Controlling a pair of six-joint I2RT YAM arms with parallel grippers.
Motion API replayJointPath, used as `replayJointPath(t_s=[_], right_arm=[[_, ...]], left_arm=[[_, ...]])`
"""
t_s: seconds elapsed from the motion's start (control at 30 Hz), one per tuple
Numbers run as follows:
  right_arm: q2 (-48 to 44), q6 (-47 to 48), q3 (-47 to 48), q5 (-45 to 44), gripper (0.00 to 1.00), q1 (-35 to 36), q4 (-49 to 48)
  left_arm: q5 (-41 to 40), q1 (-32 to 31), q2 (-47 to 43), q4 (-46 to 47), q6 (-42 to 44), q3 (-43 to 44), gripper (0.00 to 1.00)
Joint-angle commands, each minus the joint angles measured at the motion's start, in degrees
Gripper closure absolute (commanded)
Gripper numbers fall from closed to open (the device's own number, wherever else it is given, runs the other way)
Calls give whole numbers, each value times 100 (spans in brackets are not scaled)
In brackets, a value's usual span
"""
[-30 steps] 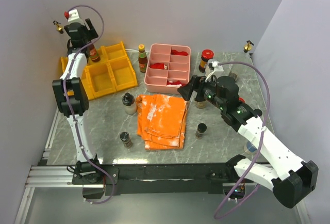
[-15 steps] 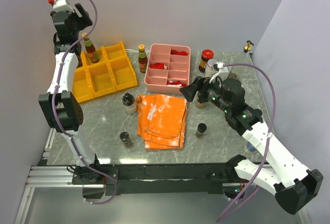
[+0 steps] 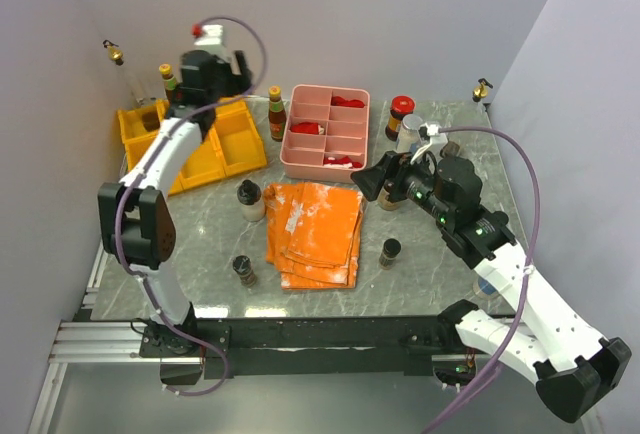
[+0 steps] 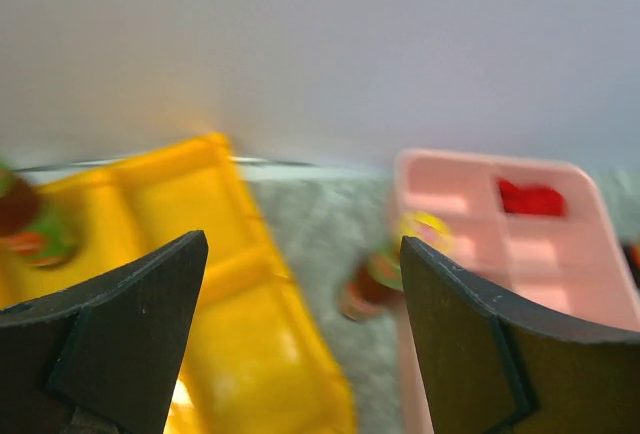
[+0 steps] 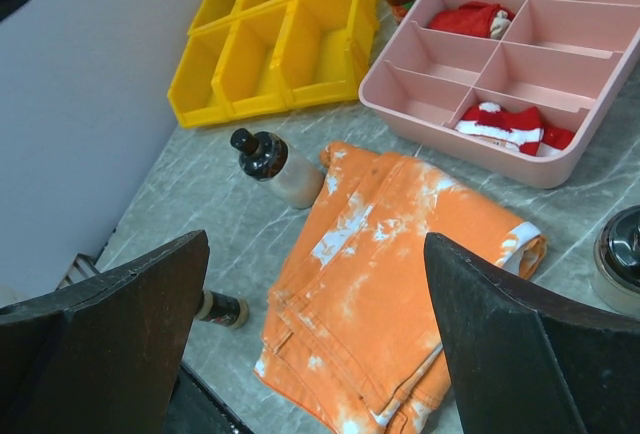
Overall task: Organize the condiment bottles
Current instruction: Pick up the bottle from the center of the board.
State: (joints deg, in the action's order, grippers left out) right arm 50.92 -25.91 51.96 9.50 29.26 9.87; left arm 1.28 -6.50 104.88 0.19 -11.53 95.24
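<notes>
My left gripper will next move across to a bottle and down onto its yellow cap (image 3: 275, 92), because the bottle stands outside, between bin (image 3: 235, 149) and tray, below and right in the top view.
My left gripper (image 3: 222, 79) hangs open and empty over the back of the yellow bin (image 3: 235, 149); its view is blurred. A yellow-capped sauce bottle (image 3: 168, 82) stands in the bin's back-left part. Another yellow-capped bottle (image 3: 276, 114) (image 4: 385, 276) stands between bin and pink tray. My right gripper (image 3: 372, 180) (image 5: 315, 244) is open over the orange cloth (image 5: 400, 254), holding nothing. A black-capped clear bottle (image 3: 250, 199) (image 5: 275, 169) stands left of the cloth. Small dark jars (image 3: 244, 270) (image 3: 389, 252) sit nearer the front. A red-capped jar (image 3: 399, 117) stands beyond the tray.
The pink divided tray (image 3: 300, 159) (image 5: 470, 134) holds red pieces. The orange folded cloth (image 3: 315, 229) covers the table's middle. Another jar (image 5: 620, 254) sits just right of my right gripper. Walls close in at the left and back.
My left arm rose off the bottle in the yellow bin and swung right, along the back. The bottle stays in the bin. My right gripper shifted only slightly.
</notes>
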Motion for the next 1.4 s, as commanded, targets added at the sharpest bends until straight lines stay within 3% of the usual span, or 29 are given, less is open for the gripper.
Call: replayJointPath(t_s=[0.0,0.47,0.83,1.03,1.2,1.3,1.33,1.37], right_arm=[[-152,16,-90,17,5,19,-231],[-135,51,-187,-79,5,19,-284],[-126,69,-178,-115,5,10,-293],[-152,77,-134,-106,5,19,-257],[-231,69,-90,-106,5,10,-275],[-240,86,-99,-158,5,19,-257],[-231,78,-108,-159,5,10,-266],[-214,77,-108,-159,5,19,-266]], left_arm=[[-304,-579,-372,508,283,-260,17],[-31,-1072,770,570,467,328,21],[-268,-1169,1332,711,467,574,23],[-356,-1178,1842,465,432,1128,28],[-339,-1187,2010,605,388,1234,40],[-383,-1187,2001,737,379,1181,59],[-409,-1195,1958,755,371,1172,73],[-427,-1195,1931,772,371,1163,79]])
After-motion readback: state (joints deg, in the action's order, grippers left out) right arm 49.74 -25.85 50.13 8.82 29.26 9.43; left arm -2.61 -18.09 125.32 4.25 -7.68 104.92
